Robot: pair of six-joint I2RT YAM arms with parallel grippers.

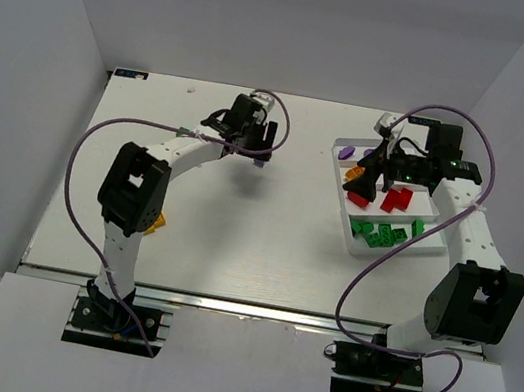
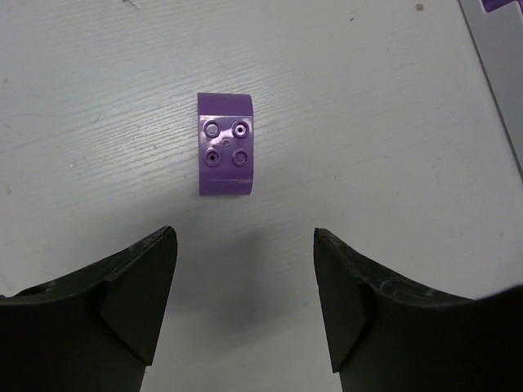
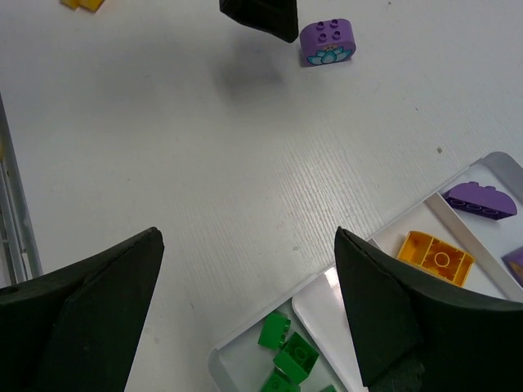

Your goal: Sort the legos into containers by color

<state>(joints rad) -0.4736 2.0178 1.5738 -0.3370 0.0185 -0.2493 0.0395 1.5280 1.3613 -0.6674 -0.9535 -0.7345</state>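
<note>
I will next lower my left gripper to the purple lego below, with open fingers astride its studded middle (image 1: 260, 163) (image 2: 225, 144), and close, since its narrow width fits between them.
A purple lego (image 2: 225, 144) lies studs-up on the white table just ahead of my open, empty left gripper (image 2: 245, 269). In the top view this lego (image 1: 259, 162) sits beside the left gripper (image 1: 258, 151) at mid-table. The white tray (image 1: 399, 252) at the right holds green legos (image 1: 382, 235) in the near compartment, red and orange (image 1: 355, 175) legos (image 1: 395, 199) in the middle, and purple (image 1: 347, 152) ones in the far compartment. My right gripper (image 1: 365, 186) hovers open and empty over the tray's left end (image 3: 270, 310), as the right wrist view (image 3: 247, 237) shows.
A yellow lego (image 1: 161, 222) lies by the left arm's elbow; it also shows in the right wrist view (image 3: 82, 4). The right wrist view shows the purple lego (image 3: 327, 41), green legos (image 3: 286, 351), an orange lego (image 3: 435, 257) and a purple one (image 3: 482, 200). White walls enclose the table.
</note>
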